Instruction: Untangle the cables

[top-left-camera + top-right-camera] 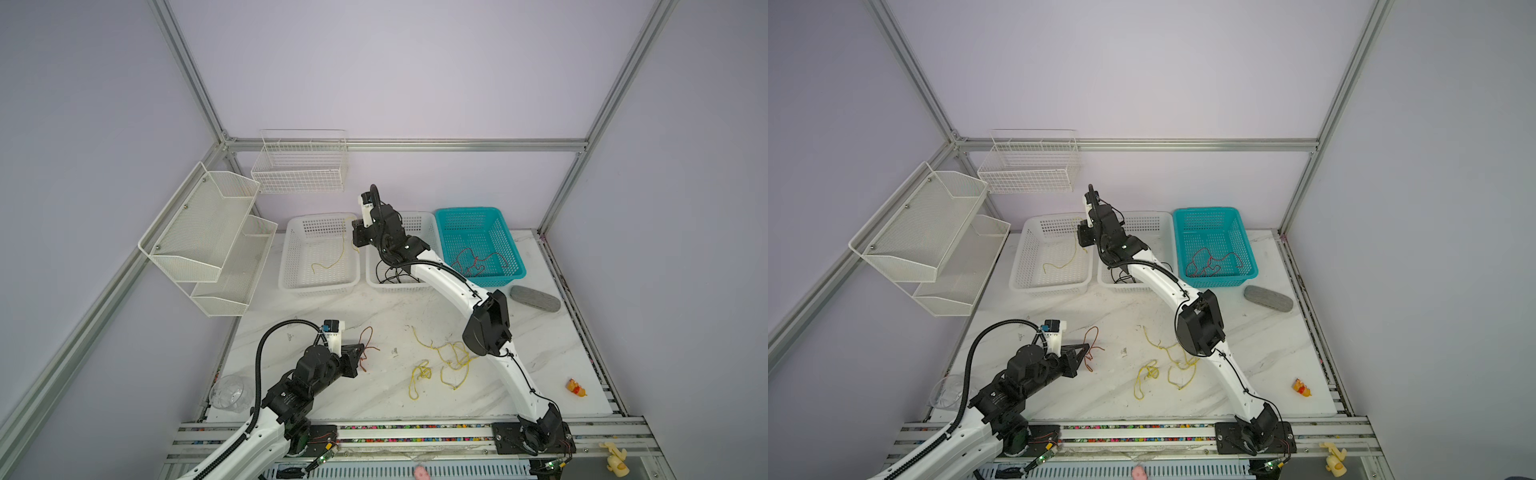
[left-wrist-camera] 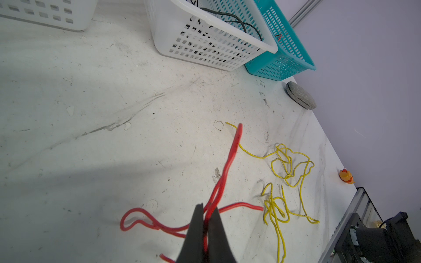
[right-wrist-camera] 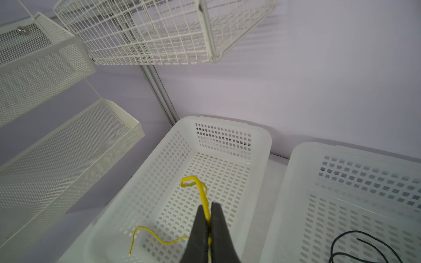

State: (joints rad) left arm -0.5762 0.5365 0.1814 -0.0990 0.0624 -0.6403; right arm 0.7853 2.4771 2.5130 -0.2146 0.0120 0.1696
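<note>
The yellow cable's tail already trails inside the white basket by the mesh shelves, so my right gripper next needs to lower toward the basket's bottom and release the cable.
My left gripper [image 2: 206, 208] is shut on a red cable [image 2: 230, 159] low over the table's front left; in both top views that gripper [image 1: 360, 350] pinches the looped red cable [image 1: 368, 338]. A loose yellow cable tangle [image 1: 453, 357] lies on the table to its right. My right gripper [image 3: 206, 206] is shut on a yellow cable [image 3: 200, 185] above the left white basket [image 1: 291, 266], and the cable's tail trails on the basket floor [image 1: 332, 259]. A black cable [image 1: 390, 274] lies in the middle white basket. Red cables [image 1: 473, 262] lie in the teal basket [image 1: 515, 253].
A grey oval pad [image 1: 535, 298] lies in front of the teal basket. Mesh shelves [image 1: 208, 232] and a wire basket [image 1: 299, 166] hang at the back left. A clear cup [image 1: 230, 392] sits at the front left, a small orange toy [image 1: 577, 387] at the front right.
</note>
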